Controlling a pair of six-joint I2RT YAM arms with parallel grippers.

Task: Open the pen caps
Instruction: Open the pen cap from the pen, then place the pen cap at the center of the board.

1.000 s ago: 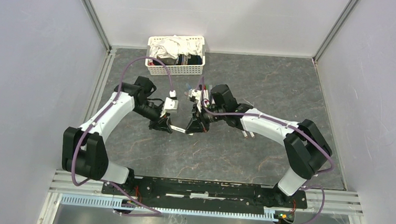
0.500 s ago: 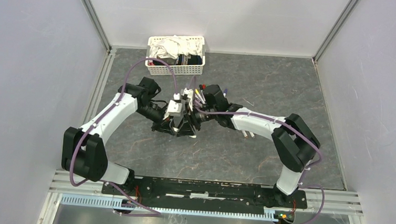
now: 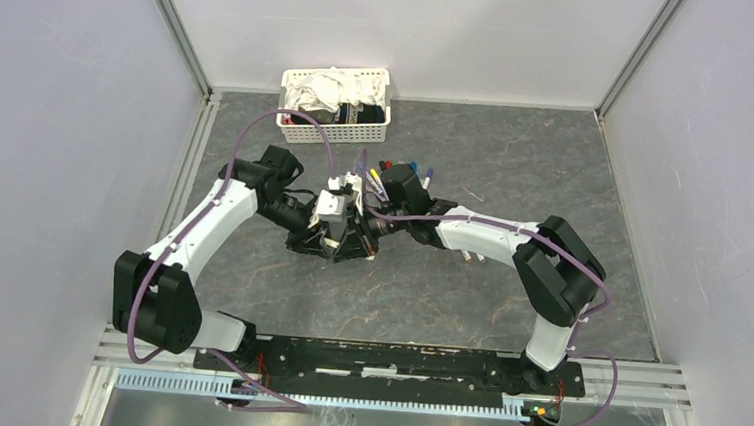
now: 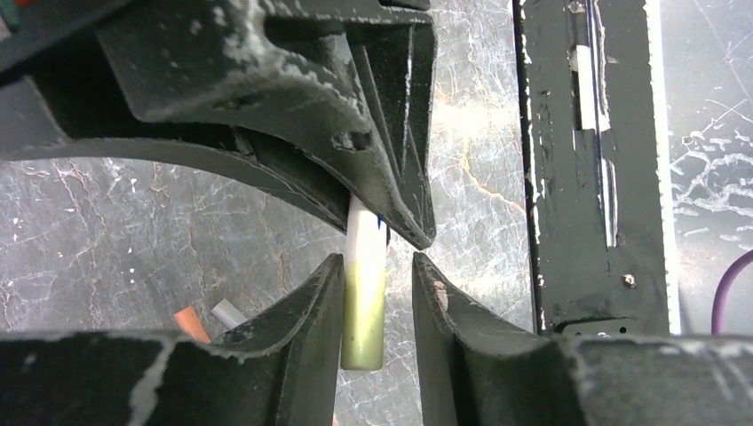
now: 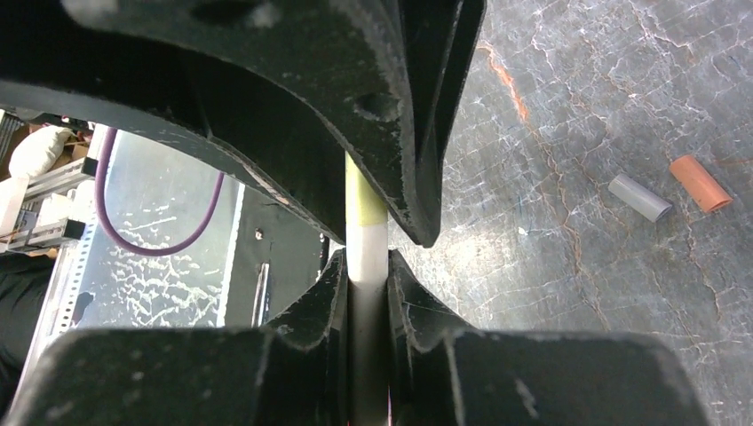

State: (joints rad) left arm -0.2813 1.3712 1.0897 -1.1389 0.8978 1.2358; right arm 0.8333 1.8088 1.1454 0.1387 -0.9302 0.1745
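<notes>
My left gripper is still open around the yellow cap point(image 4: 364, 311) and should close on it and pull it off next. Then it should lower the cap to the tabletop point(image 4: 162, 318) beside the orange cap and let go, since loose caps lie there.
My right gripper point(image 5: 366, 266) is shut on the white barrel of a pen point(image 5: 366, 250). The pen's yellow cap point(image 4: 364, 311) sits between the fingers of my left gripper point(image 4: 377, 266). The left finger touches the cap and a gap shows on the other side, so that gripper is open around it. In the top view the two grippers meet tip to tip, the left gripper point(image 3: 334, 240) against the right gripper point(image 3: 356, 240). A loose orange cap point(image 5: 701, 184) and a loose grey cap point(image 5: 641, 197) lie on the table. Several pens point(image 3: 396, 168) lie behind the right wrist.
A white slotted basket point(image 3: 304, 128) of cloths stands at the back wall. A few small white pieces point(image 3: 470, 253) lie under the right forearm. The black rail with the arm bases point(image 3: 383, 359) runs along the near edge. Grey walls enclose both sides.
The two grippers have closed the gap between them and shifted a little left. The left gripper's fingers now stand around the yellow cap end of the pen held by the right gripper.
</notes>
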